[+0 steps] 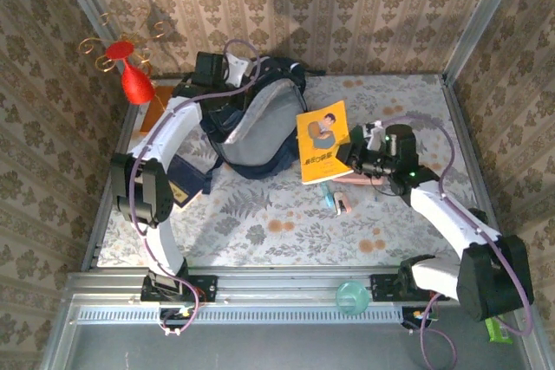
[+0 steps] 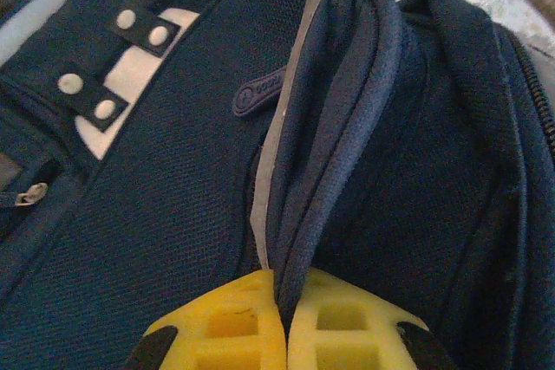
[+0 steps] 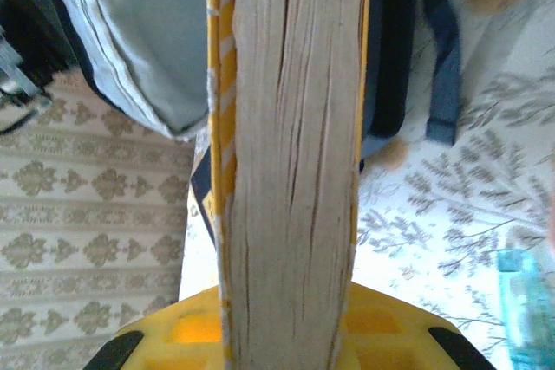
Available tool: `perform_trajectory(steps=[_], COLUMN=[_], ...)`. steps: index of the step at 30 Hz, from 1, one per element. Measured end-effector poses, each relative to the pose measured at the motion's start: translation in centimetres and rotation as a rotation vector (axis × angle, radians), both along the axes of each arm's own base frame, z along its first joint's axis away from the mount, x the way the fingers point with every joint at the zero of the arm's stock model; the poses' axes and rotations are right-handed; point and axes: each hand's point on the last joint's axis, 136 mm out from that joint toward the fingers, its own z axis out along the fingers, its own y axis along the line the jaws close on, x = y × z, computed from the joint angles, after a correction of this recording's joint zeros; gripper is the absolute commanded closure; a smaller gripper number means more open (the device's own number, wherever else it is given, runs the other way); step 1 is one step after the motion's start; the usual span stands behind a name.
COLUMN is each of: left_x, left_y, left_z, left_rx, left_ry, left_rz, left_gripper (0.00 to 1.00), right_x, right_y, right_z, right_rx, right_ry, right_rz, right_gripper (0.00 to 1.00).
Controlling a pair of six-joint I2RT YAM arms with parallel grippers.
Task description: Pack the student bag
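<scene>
I'll slide the book (image 1: 323, 140) across with my right gripper, deep inside the bag's grey opening, and let go, as my left gripper holds that opening wide beyond the book.
The student bag (image 1: 256, 123), dark navy with a grey inner panel, lies at the back middle of the table. My left gripper (image 1: 234, 71) is at its far top edge. In the left wrist view the yellow jaws (image 2: 282, 279) are shut on a navy piped fabric edge of the bag (image 2: 173, 214), beside a pale reflective stripe. A thick yellow-covered book (image 1: 323, 140) is held just right of the bag by my right gripper (image 1: 351, 153). In the right wrist view the jaws (image 3: 286, 309) are shut on the book (image 3: 290, 127), its page edges facing the camera and the bag (image 3: 130, 32) beyond.
A red vase (image 1: 136, 82) with gold wire curls stands at the back left corner. A teal pen and a small pink item (image 1: 334, 199) lie on the cloth below the book. A teal round object (image 1: 351, 296) rests on the front rail. Patterned walls enclose three sides.
</scene>
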Motion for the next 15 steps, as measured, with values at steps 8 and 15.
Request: perform_trajectory(steps=[8, 15], left_x=[-1.0, -1.4], left_y=[-1.4, -2.0], left_z=[-0.1, 1.4], left_rx=[-0.077, -0.126], left_ry=[0.089, 0.097], left_rz=[-0.035, -0.068], left_gripper=[1.0, 1.0], right_x=[2.3, 8.6], right_y=[5.9, 10.8], right_z=[-3.7, -3.8], right_rx=[0.043, 0.102], right_ry=[0.124, 0.099], right_rz=[0.094, 0.107], right_gripper=[1.0, 1.0])
